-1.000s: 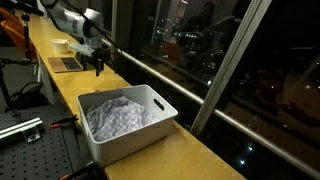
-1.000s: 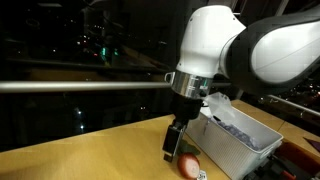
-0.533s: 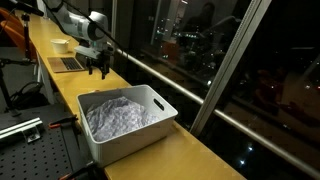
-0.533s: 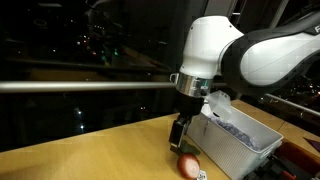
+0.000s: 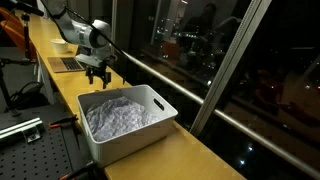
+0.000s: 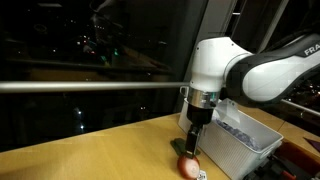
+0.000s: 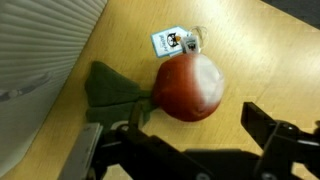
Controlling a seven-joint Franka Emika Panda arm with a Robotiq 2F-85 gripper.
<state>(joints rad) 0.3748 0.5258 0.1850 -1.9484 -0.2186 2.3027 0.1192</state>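
Observation:
My gripper will move down until its fingers are on both sides of the toy's round body (image 6: 188,168) (image 7: 188,87), then close. The toy's red body is below, between the open fingers.
A red, radish-like toy (image 7: 188,87) with green cloth leaves (image 7: 112,92) and a small white tag (image 7: 172,41) lies on the wooden counter (image 7: 260,50). In the wrist view my gripper (image 7: 200,128) hangs open just above it, with the red body between and slightly ahead of the dark fingers (image 7: 268,128); nothing is held. In an exterior view the gripper (image 6: 191,145) stands right over the toy (image 6: 188,167), beside the white bin (image 6: 243,148). Seen from farther off in an exterior view, the gripper (image 5: 97,78) points down at the counter just beyond the bin (image 5: 160,108).
The white bin holds a crumpled whitish cloth (image 5: 118,116); its ribbed wall (image 7: 35,55) is close on one side of the gripper. A laptop (image 5: 68,64) and a pale bowl (image 5: 62,45) sit farther along the counter. A dark window with a rail (image 6: 80,86) runs behind.
The arm has moved along the counter toward the bin and now stands over the red toy. The jaws stayed open and the toy has not moved.

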